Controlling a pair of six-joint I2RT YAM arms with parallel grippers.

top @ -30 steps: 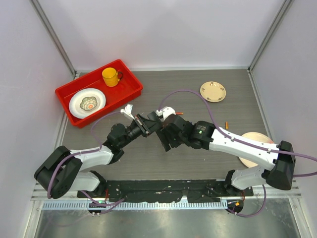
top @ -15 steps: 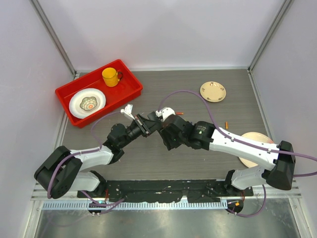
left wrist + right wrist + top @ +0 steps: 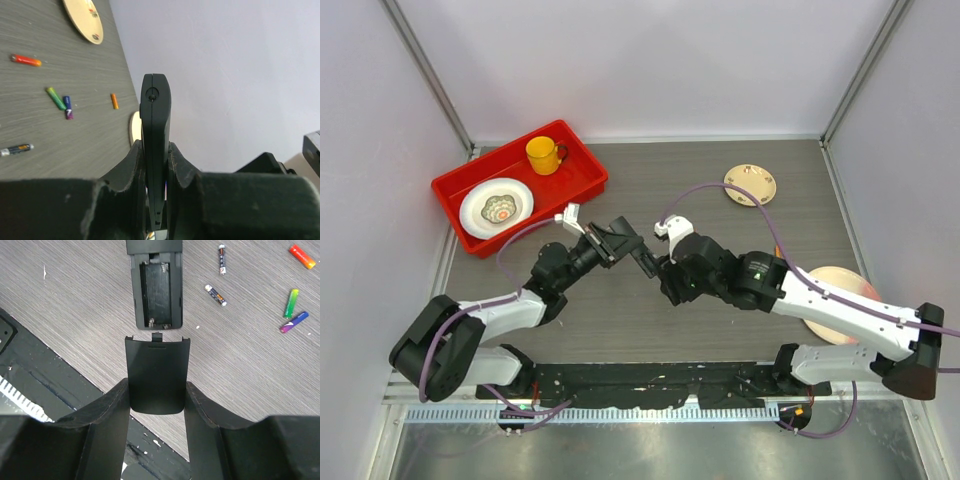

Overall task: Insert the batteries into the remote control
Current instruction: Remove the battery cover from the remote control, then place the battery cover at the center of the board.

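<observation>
The cover point(image 3: 156, 372) is off the battery bay, so the robot's right gripper needs to go next from the remote point(image 3: 156, 115) toward the larger plate and down to the bare table.
My left gripper point(image 3: 620, 240) is shut on the black remote control point(image 3: 645, 262), held off the table; in the left wrist view the remote point(image 3: 156, 115) stands edge-on between the fingers point(image 3: 129, 165). My right gripper point(image 3: 667, 277) is shut on the remote's black battery cover point(image 3: 156, 372), just apart from the remote point(image 3: 156, 287), whose battery bay is open and empty. On the table lie loose batteries: orange-red point(image 3: 301, 256), green point(image 3: 291, 303), purple-blue point(image 3: 294, 322), two dark silver point(image 3: 221, 259) point(image 3: 216, 295).
A red tray point(image 3: 585, 175) at the back left holds a yellow mug point(image 3: 545, 155) and a white plate point(image 3: 496, 207). A small cream plate point(image 3: 750, 185) lies at the back right. A larger plate point(image 3: 840, 285) lies under my right arm. Walls close in three sides.
The right gripper has drawn back from the remote toward the near right, with the battery cover in it. The left gripper has shifted slightly back with the remote.
</observation>
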